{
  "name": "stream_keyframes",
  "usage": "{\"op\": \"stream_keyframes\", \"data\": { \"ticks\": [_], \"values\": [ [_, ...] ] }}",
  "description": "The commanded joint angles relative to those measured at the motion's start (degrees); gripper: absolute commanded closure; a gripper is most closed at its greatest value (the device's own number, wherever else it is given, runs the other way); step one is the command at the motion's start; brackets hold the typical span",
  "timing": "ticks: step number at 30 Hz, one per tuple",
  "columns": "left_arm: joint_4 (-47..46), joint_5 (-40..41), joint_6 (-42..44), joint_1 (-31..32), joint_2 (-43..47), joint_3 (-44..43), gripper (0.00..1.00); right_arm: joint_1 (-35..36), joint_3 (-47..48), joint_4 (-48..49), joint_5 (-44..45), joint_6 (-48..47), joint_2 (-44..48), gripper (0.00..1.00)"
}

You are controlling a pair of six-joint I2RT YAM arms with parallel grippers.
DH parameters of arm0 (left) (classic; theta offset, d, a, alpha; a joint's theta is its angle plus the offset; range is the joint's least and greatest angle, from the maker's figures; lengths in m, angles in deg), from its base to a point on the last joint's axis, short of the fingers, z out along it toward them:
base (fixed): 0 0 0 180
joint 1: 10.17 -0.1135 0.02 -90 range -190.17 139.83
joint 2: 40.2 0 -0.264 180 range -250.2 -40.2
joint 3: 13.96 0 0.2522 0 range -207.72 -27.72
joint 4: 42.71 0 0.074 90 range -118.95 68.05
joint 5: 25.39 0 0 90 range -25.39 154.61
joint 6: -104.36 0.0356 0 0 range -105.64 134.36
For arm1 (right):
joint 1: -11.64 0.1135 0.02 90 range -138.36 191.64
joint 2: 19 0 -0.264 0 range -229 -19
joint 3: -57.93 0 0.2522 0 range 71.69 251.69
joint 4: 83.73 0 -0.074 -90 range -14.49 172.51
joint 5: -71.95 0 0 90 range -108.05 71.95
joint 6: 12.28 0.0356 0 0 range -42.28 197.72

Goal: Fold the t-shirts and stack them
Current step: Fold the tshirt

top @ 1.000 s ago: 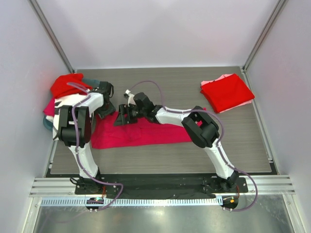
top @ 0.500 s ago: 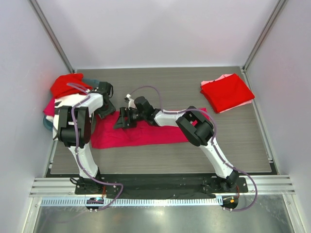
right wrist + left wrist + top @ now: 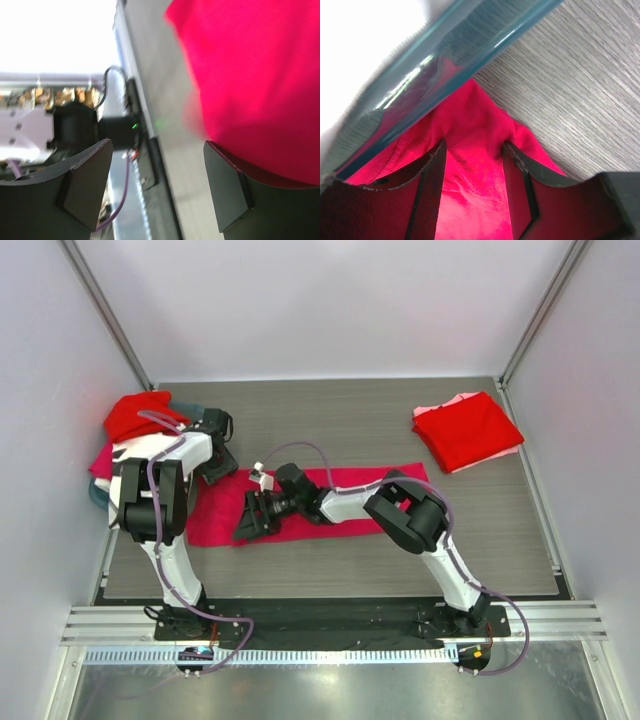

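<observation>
The shirt's peak (image 3: 475, 144) stands between my left gripper's fingers, so the gripper next rises off the cloth, away from the basket's rim, and closes empty.
A crimson-pink t-shirt (image 3: 215, 520) lies spread in a long strip across the middle of the table. My left gripper (image 3: 222, 462) stands at its far-left corner, beside the teal basket. In the left wrist view this gripper (image 3: 474, 145) is half open, with its fingers (image 3: 432, 190) set down on either side of a peak of the shirt (image 3: 470, 170). My right gripper (image 3: 248, 525) hangs over the shirt's near-left part. In the right wrist view it (image 3: 157, 145) is wide open with nothing between its fingers, and the shirt (image 3: 250, 75) lies to the right. A folded red t-shirt (image 3: 466, 430) rests on a pale pink one (image 3: 432, 412) at the back right.
The teal basket (image 3: 190, 405) at the far left holds a heap of red, pink and white shirts (image 3: 135, 415), and its rim (image 3: 445, 60) passes just beyond my left fingers. A metal rail (image 3: 330, 620) runs along the table's near edge. Grey walls close in both sides.
My right gripper has swung from the shirt's far edge across it toward the near edge. The left gripper has stayed on the corner.
</observation>
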Motion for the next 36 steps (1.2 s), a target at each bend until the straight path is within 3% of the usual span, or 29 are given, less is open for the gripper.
{"op": "stream_keyframes", "data": {
  "ticks": [1,7,15,19,21,24,25,26,27,28,36],
  "values": [
    [-1.55,-2.01,0.27,-0.12,-0.72,0.7,0.5,1.46,-2.79,5.66,-4.27,1.65,6.73,0.21],
    [-1.81,-4.03,1.06,-0.12,2.6,1.66,0.5,0.85,-12.54,4.88,0.45,-0.72,17.88,0.21],
    [-5.59,-8.08,-2.36,2.95,17.28,8.26,0.51,-2.75,-14.76,-29.11,19.88,-18.29,33.88,0.24],
    [-4.36,-6.85,-3.24,5.24,24.58,10.98,0.52,-6.53,-17.39,-37.39,25.77,-21.47,39.68,0.29],
    [-3.66,-7.29,-3.33,5.68,28.61,13.08,0.53,-9.86,-20.11,-40.38,29.01,-21.82,43.72,0.34],
    [-3.66,-9.22,-2.99,5.77,31.26,15.37,0.59,-15.47,-23.37,-45.21,35.59,-21.82,48.55,0.56],
    [-3.75,-9.66,-2.72,5.95,32.05,15.73,0.65,-17.07,-23.89,-46.62,37.02,-22.17,49.53,0.67],
    [-3.66,-10.62,-1.33,5.95,32.24,15.99,0.78,-18.56,-24.51,-49.07,38.68,-22.35,50.15,0.86],
    [-3.57,-10.54,-0.7,6.04,32.5,16.52,1.0,-21.1,-24.6,-50.31,41.31,-23.22,51.02,0.95],
    [-3.14,-9.67,-0.52,6.04,32.94,16.78,1.0,-22.08,-24.34,-51.63,42.12,-23.49,51.21,0.99],
    [-2.34,-5.88,-0.87,6.04,31.37,17.76,1.0,-25.34,-24.6,-57.97,54.08,-23.58,49.72,0.99]
  ]
}}
